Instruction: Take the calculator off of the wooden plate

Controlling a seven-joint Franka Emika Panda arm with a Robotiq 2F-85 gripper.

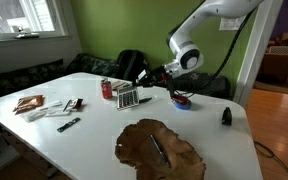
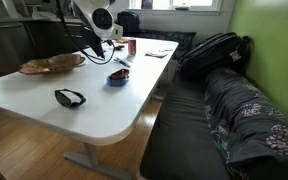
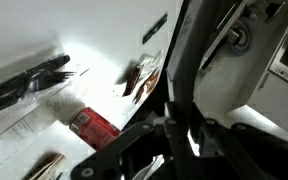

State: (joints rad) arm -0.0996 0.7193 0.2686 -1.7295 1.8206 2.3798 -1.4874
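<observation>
I will move my gripper down and set the tilted calculator on the bare tabletop between the red can (image 1: 107, 88) and the wooden plate, because that spot is empty.
The grey calculator (image 1: 127, 97) hangs tilted in my gripper (image 1: 137, 86), just over the white table next to a red can (image 1: 107, 88). It is well away from the brown wavy-edged wooden plate (image 1: 160, 152), which lies at the near edge of the table with a thin dark pen-like item (image 1: 159, 150) on it. The plate also shows in an exterior view (image 2: 52, 63), with my gripper (image 2: 104, 47) to its right. In the wrist view my fingers (image 3: 174, 130) are closed on a flat dark edge.
A blue-red dish (image 1: 182, 99) sits under the arm. A small black item (image 1: 226, 116) lies at the table's right, another (image 1: 68, 124) at the left near snack packets (image 1: 29, 103). Black glasses (image 2: 70, 97) lie near the table edge. A backpack (image 1: 134, 62) sits on the bench.
</observation>
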